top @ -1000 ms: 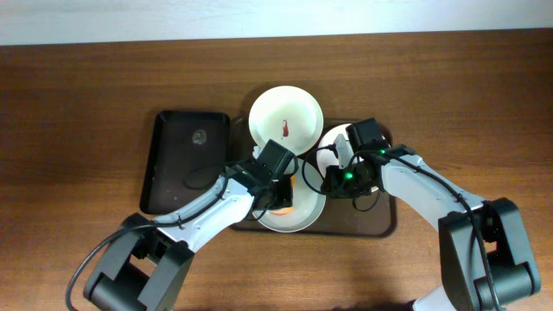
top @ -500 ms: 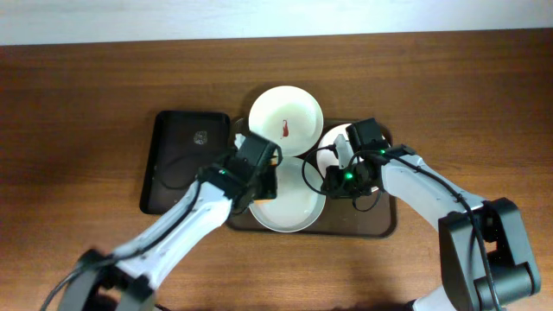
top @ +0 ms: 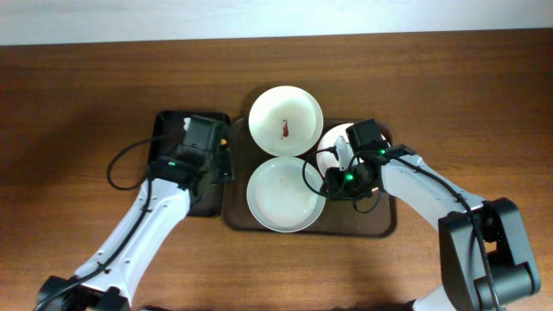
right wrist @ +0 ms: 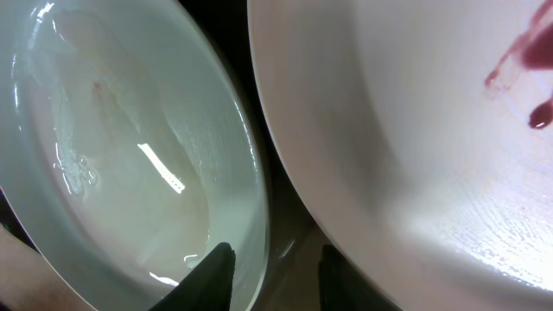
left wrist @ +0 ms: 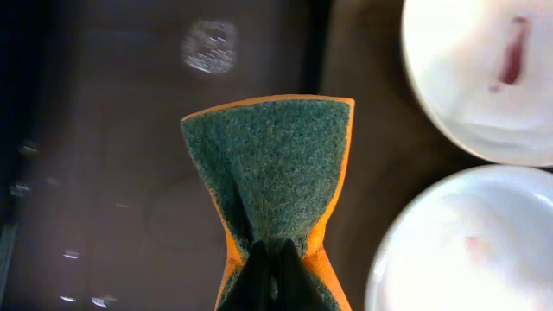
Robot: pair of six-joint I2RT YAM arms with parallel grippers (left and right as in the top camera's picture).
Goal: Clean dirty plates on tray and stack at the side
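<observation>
The mint plate's rim beside the smeared white plate stands between my right gripper's fingers. Next, the gripper shifts a few centimetres, ending slightly lower, and draws them together onto that rim.
A pale mint-green plate sits in the middle of the dark brown tray, wiped apart from a faint pink speck. A white plate with a red smear lies at the tray's far edge. Another white plate is partly hidden under my right arm. My right gripper is open, its fingers standing either side of the mint plate's right rim, with a smeared white plate beside it. My left gripper is shut on a green-and-orange sponge above the black tray.
The narrower black tray lies directly left of the brown tray, on the wooden table. The left wrist view shows the smeared white plate and the mint plate to the sponge's right.
My left arm has carried the sponge leftward, off the mint plate to above the black tray. My right gripper's jaws have widened at the mint plate's rim.
</observation>
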